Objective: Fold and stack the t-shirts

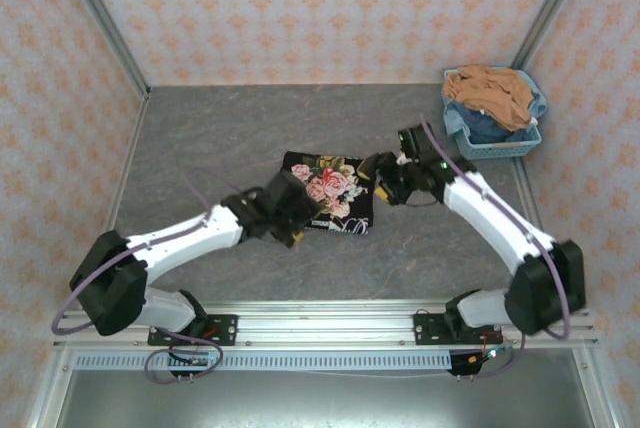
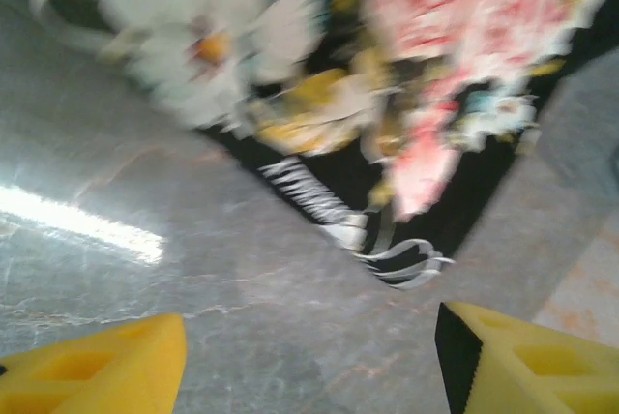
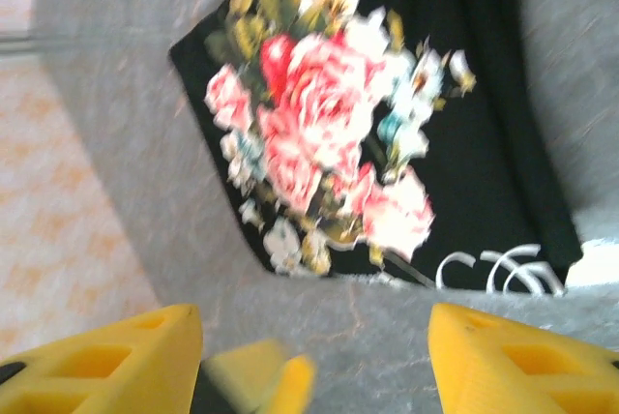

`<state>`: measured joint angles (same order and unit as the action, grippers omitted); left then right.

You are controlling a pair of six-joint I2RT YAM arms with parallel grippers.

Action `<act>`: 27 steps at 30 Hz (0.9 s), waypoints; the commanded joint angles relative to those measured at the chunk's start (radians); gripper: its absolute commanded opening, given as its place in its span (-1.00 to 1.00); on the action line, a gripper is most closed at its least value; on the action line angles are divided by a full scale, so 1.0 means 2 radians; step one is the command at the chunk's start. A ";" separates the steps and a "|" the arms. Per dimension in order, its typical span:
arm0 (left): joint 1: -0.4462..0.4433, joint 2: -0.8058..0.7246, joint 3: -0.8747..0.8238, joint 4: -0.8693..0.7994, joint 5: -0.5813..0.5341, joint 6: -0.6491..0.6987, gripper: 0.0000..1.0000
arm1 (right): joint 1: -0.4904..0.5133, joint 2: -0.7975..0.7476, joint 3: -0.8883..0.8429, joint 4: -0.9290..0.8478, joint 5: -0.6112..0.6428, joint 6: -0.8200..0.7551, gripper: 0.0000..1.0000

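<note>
My left gripper is open and will next lower and bring its fingers onto the shirt's near edge by the white flower, since only bare table lies between them.
A folded black t-shirt (image 1: 335, 188) with a pink-rose print lies flat in the middle of the grey table. My left gripper (image 1: 296, 220) hovers at its near-left edge. In the left wrist view its yellow fingers (image 2: 106, 366) stand wide apart over bare table, the shirt's corner (image 2: 406, 240) just ahead; the left gripper (image 2: 309, 366) is open and holds nothing. My right gripper (image 1: 381, 186) is at the shirt's right edge. The right wrist view shows the right gripper (image 3: 314, 356) open over the table, short of the print (image 3: 329, 133). A blurred yellow shape (image 3: 256, 375) lies low between its fingers.
A light-blue lattice basket (image 1: 497, 142) stands at the back right, holding a tan garment (image 1: 492, 91) on top of blue ones. Patterned walls with metal corner posts (image 1: 100, 18) close in the table on three sides. Grey tabletop (image 1: 220, 138) lies bare around the shirt.
</note>
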<state>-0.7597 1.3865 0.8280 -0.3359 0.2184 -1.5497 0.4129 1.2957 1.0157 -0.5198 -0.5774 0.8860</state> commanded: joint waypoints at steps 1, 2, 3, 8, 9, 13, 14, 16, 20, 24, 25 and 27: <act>-0.020 0.014 -0.022 0.122 -0.082 -0.145 0.42 | -0.001 -0.050 -0.073 0.108 -0.018 0.023 0.28; -0.023 0.026 -0.024 0.135 -0.083 -0.158 0.42 | -0.001 -0.068 -0.087 0.110 -0.017 0.028 0.28; -0.026 0.035 -0.028 0.150 -0.087 -0.171 0.42 | -0.001 -0.081 -0.095 0.110 -0.016 0.031 0.30; -0.038 0.083 -0.029 0.194 -0.108 -0.213 0.41 | -0.001 -0.106 -0.106 0.087 -0.019 0.027 0.31; -0.038 0.091 -0.026 0.199 -0.111 -0.215 0.41 | -0.001 -0.108 -0.105 0.081 -0.018 0.026 0.31; -0.038 0.125 -0.016 0.207 -0.109 -0.231 0.30 | -0.001 -0.114 -0.100 0.065 -0.016 0.023 0.31; -0.038 0.132 -0.011 0.205 -0.110 -0.231 0.24 | -0.002 -0.115 -0.099 0.062 -0.015 0.022 0.30; -0.038 0.144 -0.007 0.207 -0.118 -0.236 0.05 | -0.001 -0.118 -0.098 0.055 -0.013 0.020 0.30; -0.034 0.173 -0.008 0.233 -0.132 -0.255 -0.49 | -0.002 -0.118 -0.095 0.041 -0.009 0.016 0.30; -0.014 0.182 -0.016 0.248 -0.156 -0.256 -0.88 | -0.004 -0.119 -0.092 0.024 -0.003 0.007 0.29; -0.005 0.181 -0.019 0.252 -0.160 -0.251 -0.95 | -0.006 -0.119 -0.091 0.021 -0.002 0.005 0.28; 0.020 0.176 -0.023 0.251 -0.155 -0.231 -1.00 | -0.008 -0.120 -0.088 0.015 0.000 -0.001 0.27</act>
<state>-0.7845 1.7290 0.7975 0.1722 -0.0162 -2.0228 0.4046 1.0756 0.8059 -0.4488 -0.6014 0.9154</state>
